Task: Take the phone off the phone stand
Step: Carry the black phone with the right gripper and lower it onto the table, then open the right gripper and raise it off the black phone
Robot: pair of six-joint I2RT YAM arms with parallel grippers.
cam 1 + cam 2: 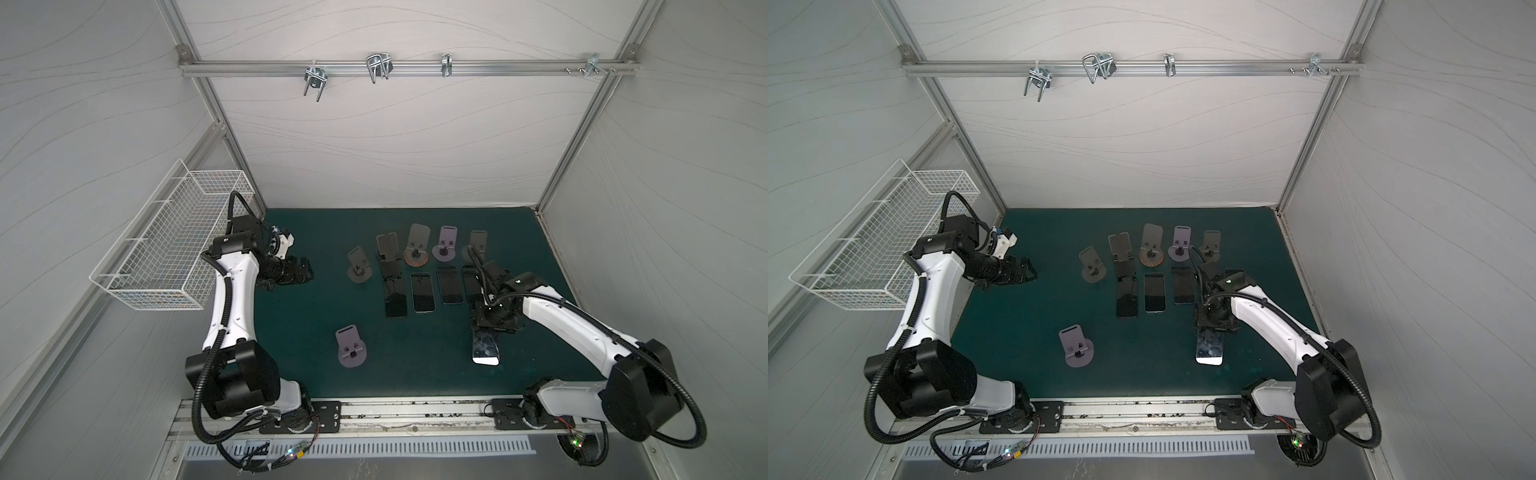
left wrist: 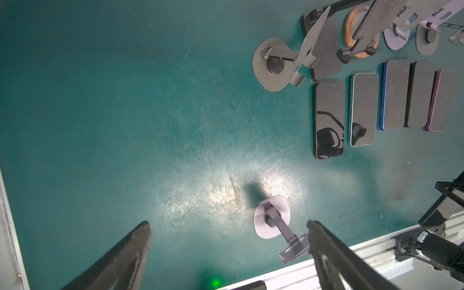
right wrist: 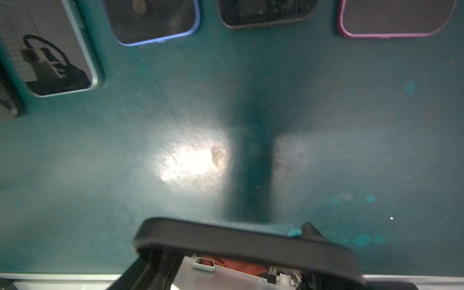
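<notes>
The right gripper lowers the dark-edged phone flat onto bare mat below next, between the row of phones and the bar, and releases it there.
My right gripper is shut on a dark-edged phone, holding it by one end above the green mat, right of the middle. Its glossy screen reflects light. In the right wrist view the phone's dark edge runs across the right gripper. A purple phone stand stands alone at the front left with nothing on it. At the far left my left gripper hangs open and empty.
Several empty stands line the back of the mat. In front of them several phones lie flat in a row. A white wire basket hangs on the left wall. A metal rail runs along the front edge.
</notes>
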